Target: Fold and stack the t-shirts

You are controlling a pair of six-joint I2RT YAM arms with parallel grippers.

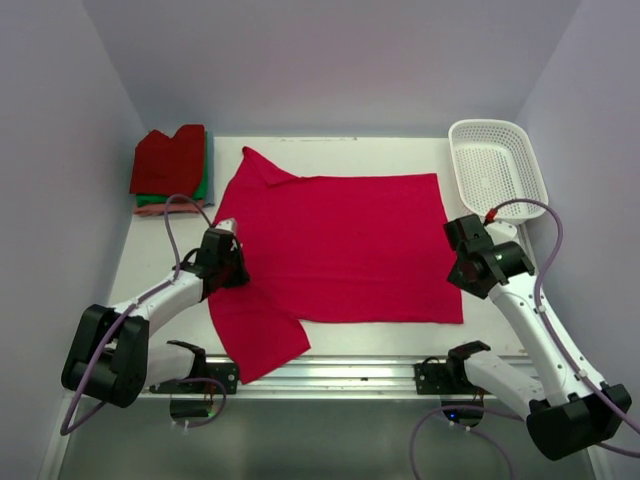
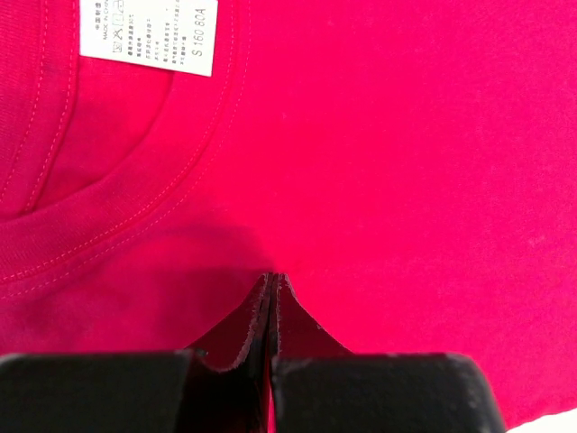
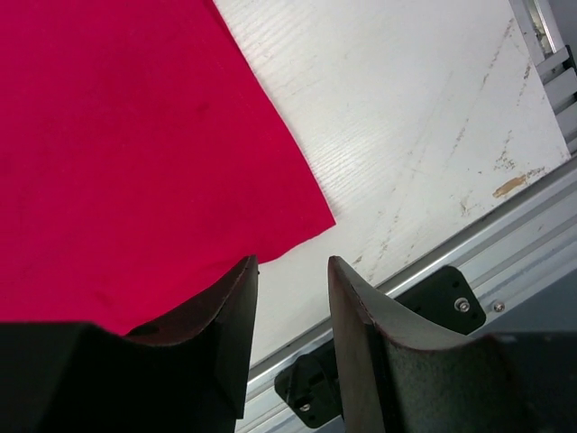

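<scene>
My right gripper goes down and to the left in the top view to the cloth inside the t-shirt's hem next. My left gripper is already by the t-shirt's collar.
The crimson-pink t-shirt lies spread flat across the table, one sleeve toward the near edge and one toward the back left. My left gripper is shut, its tips on or just above the shirt below the collar and white size label. No cloth shows pinched between the fingers. My right gripper is open and empty, above the shirt's near right corner. Folded shirts are stacked at the back left: dark red on top, green and salmon below.
A white lattice basket stands at the back right. The aluminium rail runs along the table's near edge, and shows in the right wrist view. Bare white table lies right of the shirt.
</scene>
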